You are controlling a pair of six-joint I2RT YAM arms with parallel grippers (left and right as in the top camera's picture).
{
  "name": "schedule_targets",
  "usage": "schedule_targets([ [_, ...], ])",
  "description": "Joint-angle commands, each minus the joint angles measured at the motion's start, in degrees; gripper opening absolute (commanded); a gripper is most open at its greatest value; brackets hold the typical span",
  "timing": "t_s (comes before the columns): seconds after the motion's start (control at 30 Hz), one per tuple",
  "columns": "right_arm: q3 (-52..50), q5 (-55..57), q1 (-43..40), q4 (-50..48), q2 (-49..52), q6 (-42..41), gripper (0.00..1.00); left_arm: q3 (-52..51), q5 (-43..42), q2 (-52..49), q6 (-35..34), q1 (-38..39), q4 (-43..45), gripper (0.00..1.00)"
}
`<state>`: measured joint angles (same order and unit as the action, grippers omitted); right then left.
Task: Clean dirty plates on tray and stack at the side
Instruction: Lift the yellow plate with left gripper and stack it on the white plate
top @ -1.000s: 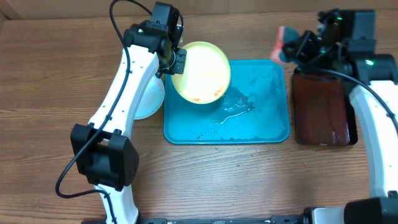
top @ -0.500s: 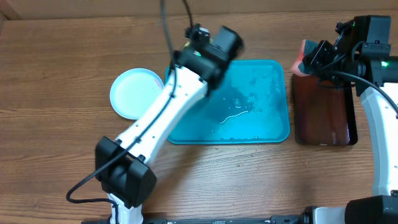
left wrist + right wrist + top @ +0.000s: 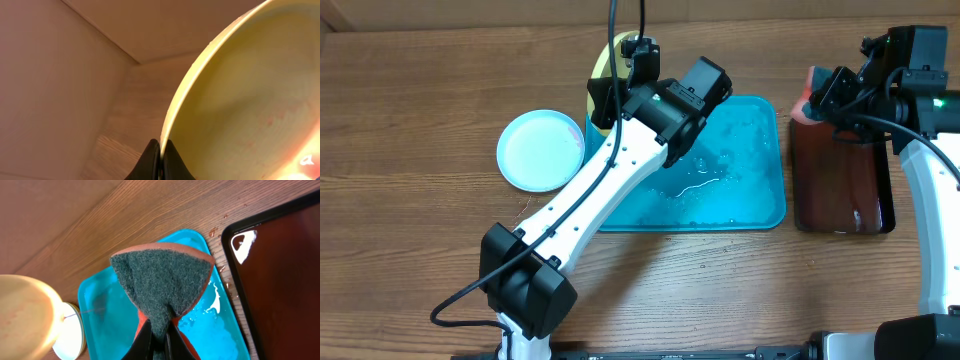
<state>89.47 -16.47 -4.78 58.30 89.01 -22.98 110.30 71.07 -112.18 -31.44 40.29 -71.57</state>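
Observation:
My right gripper needs to move to the right, bring the sponge (image 3: pixel 804 104) down onto the bottom of the red-brown tray and let go of it there.
My left gripper (image 3: pixel 612 100) is shut on the rim of a pale yellow plate (image 3: pixel 599 70). It holds the plate up on edge above the far left corner of the turquoise tray (image 3: pixel 760 200). In the left wrist view the jaws (image 3: pixel 160 150) pinch the plate's rim, and faint red smears show inside the plate (image 3: pixel 250 90). A light blue plate (image 3: pixel 540 150) lies flat on the table left of the tray. My right gripper (image 3: pixel 160 330) is shut on a green-and-orange sponge (image 3: pixel 160 275). It holds the sponge (image 3: pixel 804 104) in the air between the two trays.
The turquoise tray (image 3: pixel 100 295) is wet, with water and suds on its floor. A dark red-brown tray (image 3: pixel 840 180) with black edges lies to its right, also wet (image 3: pixel 280 280). The left arm reaches across the tray's left half.
The left arm has swung round and tipped the yellow plate from face-up over the tray's left side to on edge at its far left corner. The right gripper shifted slightly right with the sponge.

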Motion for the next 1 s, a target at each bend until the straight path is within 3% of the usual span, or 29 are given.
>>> schedule_targets([
  [0.0, 0.20, 0.39, 0.07, -0.28, -0.17, 0.55, 0.04, 0.42, 7.52, 1.95, -1.99, 1.55, 0.31, 0.04],
  [0.37, 0.20, 0.37, 0.07, 0.00, -0.17, 0.52, 0.04, 0.42, 10.56, 1.95, -1.99, 2.91, 1.53, 0.04],
  [0.67, 0.20, 0.37, 0.07, 0.55, -0.17, 0.52, 0.04, 0.42, 7.26, 1.95, -1.33, 2.91, 1.33, 0.04],
  [0.8, 0.20, 0.37, 0.07, 0.87, -0.17, 0.55, 0.04, 0.42, 2.45, 1.95, -1.33, 2.91, 1.09, 0.04],
  [0.97, 0.20, 0.35, 0.09, 1.05, -0.17, 0.52, 0.04, 0.42, -14.23, 1.97, 1.55, 0.79, 0.57, 0.04],
])
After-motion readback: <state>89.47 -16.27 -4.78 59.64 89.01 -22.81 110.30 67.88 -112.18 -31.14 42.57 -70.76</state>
